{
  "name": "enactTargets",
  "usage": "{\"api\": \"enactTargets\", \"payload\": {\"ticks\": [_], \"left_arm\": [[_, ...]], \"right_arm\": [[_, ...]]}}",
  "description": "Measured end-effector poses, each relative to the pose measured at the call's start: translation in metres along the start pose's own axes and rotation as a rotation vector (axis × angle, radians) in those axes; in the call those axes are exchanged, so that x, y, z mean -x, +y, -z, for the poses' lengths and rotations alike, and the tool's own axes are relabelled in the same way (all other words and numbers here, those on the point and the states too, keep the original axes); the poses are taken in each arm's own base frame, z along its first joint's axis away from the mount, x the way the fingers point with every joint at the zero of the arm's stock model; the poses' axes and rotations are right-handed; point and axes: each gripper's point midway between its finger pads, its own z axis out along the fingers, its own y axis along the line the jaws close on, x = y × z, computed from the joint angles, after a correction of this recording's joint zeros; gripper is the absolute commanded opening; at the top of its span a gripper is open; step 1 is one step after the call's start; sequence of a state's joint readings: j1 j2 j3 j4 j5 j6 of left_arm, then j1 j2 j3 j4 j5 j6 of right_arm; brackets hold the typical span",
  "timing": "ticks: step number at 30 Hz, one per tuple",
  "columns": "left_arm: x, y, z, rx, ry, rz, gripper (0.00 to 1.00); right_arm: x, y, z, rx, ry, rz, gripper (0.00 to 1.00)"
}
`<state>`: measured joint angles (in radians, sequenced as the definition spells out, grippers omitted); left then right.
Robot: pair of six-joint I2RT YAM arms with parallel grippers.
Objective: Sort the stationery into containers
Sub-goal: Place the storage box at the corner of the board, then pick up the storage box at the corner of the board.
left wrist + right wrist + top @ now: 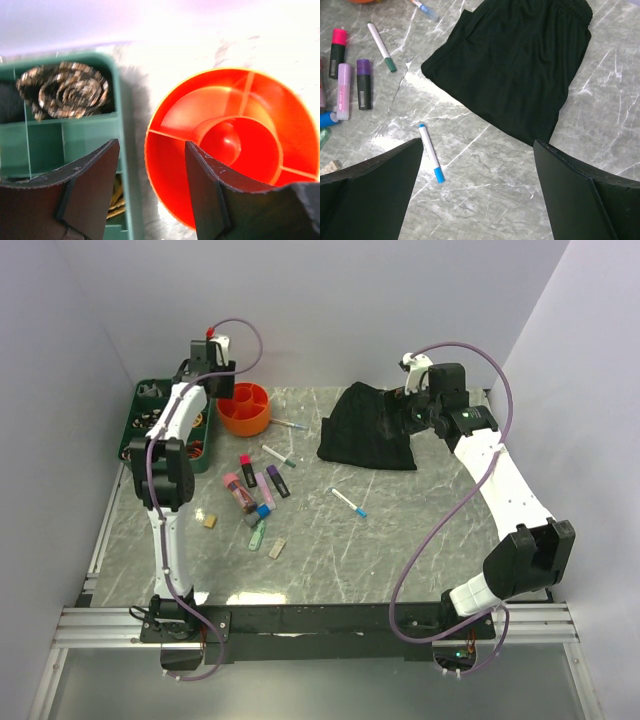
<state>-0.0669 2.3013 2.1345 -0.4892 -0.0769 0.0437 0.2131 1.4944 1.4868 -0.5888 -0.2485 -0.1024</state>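
Observation:
The open fingers straddle the orange tub's rim, so the left gripper needs to shift to the right in the top view, onto the tray-side of the inner cup.
My left gripper [214, 377] is open and empty, above the gap between the orange divided tub [243, 407] and the dark green tray [138, 412]. In the left wrist view its jaws [152, 146] straddle the tub's rim [150, 150] and the tray wall [120, 105]. My right gripper [416, 406] is open and empty above the table by the black fabric; in its wrist view [477, 147] a white pen with a blue cap [431, 160] lies at lower left. Markers [255, 490], a green-capped pen [279, 456] and tan erasers [209, 520] lie on the table's left half.
A black fabric heap [370, 428] lies at the back centre, also in the right wrist view [515, 60]. A coiled string of brown beads fills one tray compartment. Another pen [290, 425] lies right of the tub. Walls close in the left, back and right.

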Motion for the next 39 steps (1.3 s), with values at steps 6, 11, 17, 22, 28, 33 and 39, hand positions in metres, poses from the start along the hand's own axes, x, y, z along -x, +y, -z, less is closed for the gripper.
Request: {"api": "enactTargets", "payload": {"ticks": [6,11,17,22,28,33,39], "left_arm": [[0.02,-0.024,0.012,-0.003,-0.049,-0.048,0.52],[0.04,-0.037,0.031,-0.051,-0.093,-0.058,0.44],[0.065,-0.039,0.046,-0.081,-0.14,-0.049,0.4],[0.051,-0.043,0.04,-0.102,-0.098,-0.051,0.4],[0.029,-0.051,0.021,-0.132,-0.041,-0.049,0.41],[0.013,-0.055,0.008,-0.144,-0.003,-0.045,0.41],[0.0,-0.059,-0.001,-0.16,0.027,-0.034,0.2]], "right_arm": [[0.0,-0.001,0.0,-0.001,0.0,-0.002,1.0],[-0.001,-0.003,0.0,-0.005,0.0,-0.006,1.0],[0.0,-0.004,0.0,-0.004,-0.002,-0.007,1.0],[0.0,-0.005,0.0,-0.008,-0.002,-0.009,1.0],[0.0,-0.008,0.001,-0.013,-0.003,-0.013,1.0],[0.0,-0.008,0.001,-0.014,-0.003,-0.012,1.0],[0.0,-0.008,0.001,-0.014,-0.002,-0.012,1.0]]}}
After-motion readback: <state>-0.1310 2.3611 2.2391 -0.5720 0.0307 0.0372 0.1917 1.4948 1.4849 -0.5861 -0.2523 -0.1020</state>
